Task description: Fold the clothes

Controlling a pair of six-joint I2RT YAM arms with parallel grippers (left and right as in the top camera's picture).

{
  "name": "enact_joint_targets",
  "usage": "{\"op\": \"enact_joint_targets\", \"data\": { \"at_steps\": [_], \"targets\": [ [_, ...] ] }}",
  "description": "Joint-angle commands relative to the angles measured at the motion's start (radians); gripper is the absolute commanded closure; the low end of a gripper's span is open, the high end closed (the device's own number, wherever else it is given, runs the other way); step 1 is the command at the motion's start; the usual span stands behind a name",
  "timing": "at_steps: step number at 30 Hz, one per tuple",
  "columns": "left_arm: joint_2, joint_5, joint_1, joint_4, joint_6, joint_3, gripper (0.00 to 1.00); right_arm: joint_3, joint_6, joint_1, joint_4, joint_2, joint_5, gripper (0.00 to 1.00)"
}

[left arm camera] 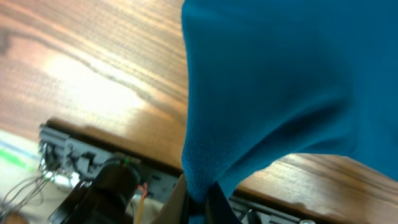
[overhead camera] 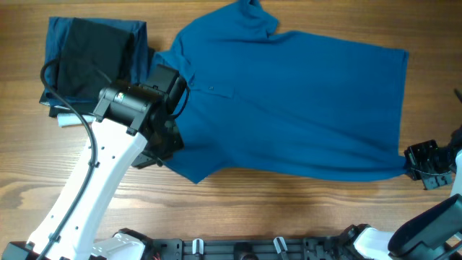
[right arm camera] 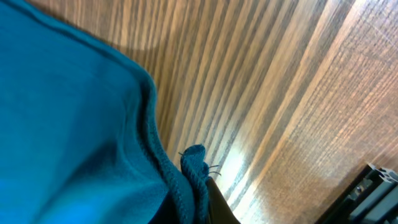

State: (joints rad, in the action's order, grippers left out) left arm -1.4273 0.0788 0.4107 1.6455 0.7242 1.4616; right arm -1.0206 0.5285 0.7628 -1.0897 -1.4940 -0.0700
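Observation:
The shirt's collar lies outward of my left gripper and below it, so next my left gripper needs to move outward and down and release the shirt's near edge beside the collar.
The clothes are one mid-blue polo shirt (overhead camera: pixel 289 101) spread across the table, with its collar (overhead camera: pixel 184 68) to the left and its hem to the right. My left gripper (overhead camera: pixel 164 141) is shut on the shirt's near-left edge, below the collar. In the left wrist view the blue fabric (left arm camera: pixel 273 81) bunches down into the left gripper (left arm camera: pixel 200 210). My right gripper (overhead camera: pixel 411 162) is shut on the shirt's near-right hem corner. In the right wrist view the stitched hem corner (right arm camera: pixel 194 163) sticks up out of the right gripper (right arm camera: pixel 198 202).
A stack of dark navy and black garments (overhead camera: pixel 94 54) with a white edge (overhead camera: pixel 70 120) lies at the back left, just behind my left arm. A black rail (overhead camera: pixel 253 249) runs along the table's front edge. Bare wood (overhead camera: pixel 289 209) lies in front of the shirt.

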Motion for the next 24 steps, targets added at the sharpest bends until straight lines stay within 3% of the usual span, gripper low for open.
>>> {"op": "enact_joint_targets", "data": {
  "at_steps": [1, 4, 11, 18, 24],
  "targets": [
    [-0.004, 0.024, 0.004, 0.039, 0.045, 0.034, 0.96, -0.023, -0.023, 0.003, 0.000, -0.001, 0.016, 0.96],
    [-0.004, 0.013, 0.004, 0.037, 0.045, 0.036, 0.96, -0.023, -0.031, 0.003, 0.000, -0.001, 0.002, 0.96],
    [-0.088, 0.102, -0.042, -0.127, 0.035, 0.036, 0.96, -0.035, -0.044, 0.003, 0.027, -0.032, -0.039, 0.96],
    [-0.172, 0.048, -0.167, -0.349, -0.090, 0.037, 0.96, -0.133, -0.055, -0.067, 0.068, -0.150, -0.104, 0.96],
    [-0.173, 0.042, -0.159, -0.569, -0.162, 0.037, 0.96, -0.137, -0.016, -0.151, 0.233, -0.216, -0.104, 0.96]
  ]
}}
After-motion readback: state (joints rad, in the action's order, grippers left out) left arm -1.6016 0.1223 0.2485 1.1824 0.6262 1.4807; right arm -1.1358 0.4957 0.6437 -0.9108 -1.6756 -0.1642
